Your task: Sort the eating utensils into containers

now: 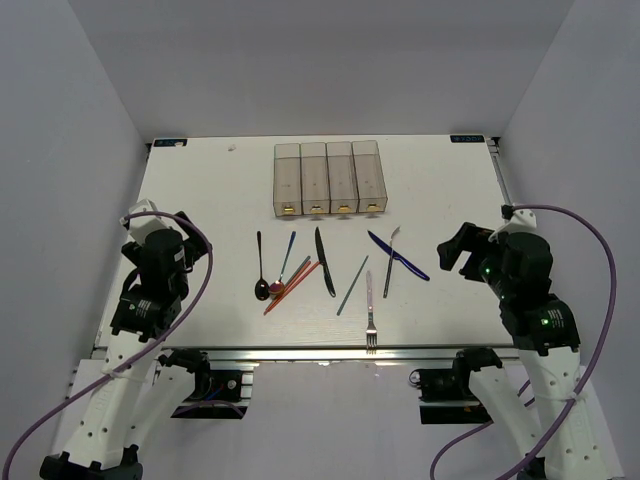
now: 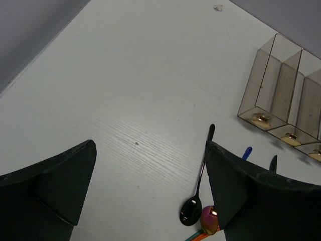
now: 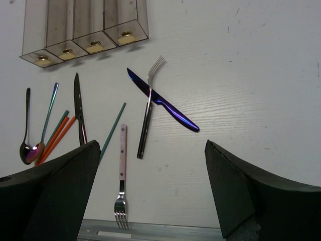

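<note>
The fork's dark handle (image 1: 388,279) (image 3: 145,131) is below my right gripper and to its left in the top view, clear of the knife. My right gripper will swing across and down next.
Four joined translucent bins, the containers (image 1: 329,178), stand at the table's back middle; they also show in the right wrist view (image 3: 125,15) and the left wrist view (image 2: 273,90). The utensils lie loose in front of them: a black spoon (image 1: 260,268), a blue-handled iridescent spoon (image 1: 284,262), orange-red chopsticks (image 1: 292,287), a black knife (image 1: 324,262), a grey-green chopstick (image 1: 352,285), a pink-handled fork (image 1: 370,312), a blue knife (image 1: 398,255) and a dark-handled fork (image 1: 390,262) crossing it. My left gripper (image 2: 150,144) is open and empty, left of the black spoon (image 2: 198,188). My right gripper (image 3: 151,143) is open and empty, above the table right of the blue knife (image 3: 163,103).
The table's front metal rail (image 1: 330,350) runs just below the pink-handled fork's tines (image 3: 119,217). Grey walls close in the table's left, right and back. A small white speck (image 2: 217,7) lies near the back edge.
</note>
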Robot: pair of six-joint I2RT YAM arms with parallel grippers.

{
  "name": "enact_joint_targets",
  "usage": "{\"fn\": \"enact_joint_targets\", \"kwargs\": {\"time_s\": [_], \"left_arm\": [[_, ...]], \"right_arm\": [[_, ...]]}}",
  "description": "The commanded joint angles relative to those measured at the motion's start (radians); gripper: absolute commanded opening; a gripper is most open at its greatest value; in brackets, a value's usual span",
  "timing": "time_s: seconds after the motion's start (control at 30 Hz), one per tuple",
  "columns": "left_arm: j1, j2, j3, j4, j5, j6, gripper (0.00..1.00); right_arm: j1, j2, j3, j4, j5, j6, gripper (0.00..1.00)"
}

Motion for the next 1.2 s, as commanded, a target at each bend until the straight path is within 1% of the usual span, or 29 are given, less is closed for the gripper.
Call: {"fn": "enact_joint_targets", "kwargs": {"time_s": [0.0, 0.17, 0.33, 0.43, 0.47, 0.53, 0.57, 0.63, 0.67, 0.73, 0.77, 0.83, 0.87, 0.93, 0.97, 1.03, 1.07, 1.17], "left_arm": [[0.005, -0.004, -0.002, 0.005, -0.004, -0.002, 0.98], [0.005, 0.002, 0.0, 0.002, -0.002, -0.002, 0.98], [0.005, -0.001, -0.002, 0.003, -0.002, -0.002, 0.98], [0.005, -0.002, -0.003, 0.009, 0.007, 0.001, 0.98], [0.005, 0.001, -0.003, 0.009, 0.009, 0.001, 0.98], [0.004, 0.011, -0.003, 0.008, 0.01, 0.002, 0.98], [0.005, 0.013, -0.002, 0.005, 0.01, 0.003, 0.98], [0.005, 0.016, -0.003, 0.005, 0.01, 0.003, 0.98], [0.005, 0.014, -0.002, 0.006, 0.012, 0.003, 0.98], [0.005, 0.016, -0.006, 0.012, 0.022, 0.006, 0.98], [0.005, 0.016, -0.006, 0.013, 0.029, 0.01, 0.98], [0.005, 0.019, -0.008, 0.019, 0.045, 0.012, 0.98], [0.005, 0.022, -0.008, 0.02, 0.05, 0.015, 0.98], [0.005, 0.025, -0.006, 0.02, 0.05, 0.015, 0.98], [0.005, 0.03, -0.006, 0.017, 0.05, 0.015, 0.98], [0.004, 0.03, -0.006, 0.016, 0.047, 0.015, 0.98], [0.005, 0.03, -0.006, 0.017, 0.049, 0.015, 0.98], [0.005, 0.024, -0.009, 0.02, 0.055, 0.016, 0.98]], "right_arm": [[-0.004, -0.023, 0.028, 0.046, -0.024, 0.026, 0.89], [-0.002, -0.015, 0.011, 0.088, -0.143, 0.078, 0.89], [-0.004, 0.037, 0.009, 0.121, -0.191, 0.129, 0.89], [-0.004, 0.133, -0.027, 0.186, -0.234, 0.155, 0.89], [0.005, 0.228, -0.03, 0.197, -0.254, 0.164, 0.89], [0.037, 0.328, -0.029, 0.203, -0.236, 0.175, 0.89], [0.095, 0.409, -0.038, 0.226, -0.166, 0.189, 0.89], [0.158, 0.469, -0.049, 0.244, -0.051, 0.209, 0.89], [0.209, 0.529, -0.052, 0.246, 0.08, 0.221, 0.88], [0.246, 0.589, -0.047, 0.227, 0.175, 0.238, 0.84], [0.275, 0.641, -0.047, 0.229, 0.215, 0.245, 0.77], [0.3, 0.683, -0.058, 0.273, 0.206, 0.256, 0.67], [0.33, 0.727, -0.056, 0.281, 0.203, 0.262, 0.57], [0.366, 0.769, -0.038, 0.284, 0.253, 0.285, 0.51], [0.387, 0.805, -0.038, 0.29, 0.261, 0.293, 0.5], [0.392, 0.841, -0.038, 0.31, 0.266, 0.302, 0.49], [0.395, 0.879, -0.034, 0.315, 0.289, 0.305, 0.45], [0.396, 0.927, -0.027, 0.321, 0.321, 0.313, 0.44]]}}
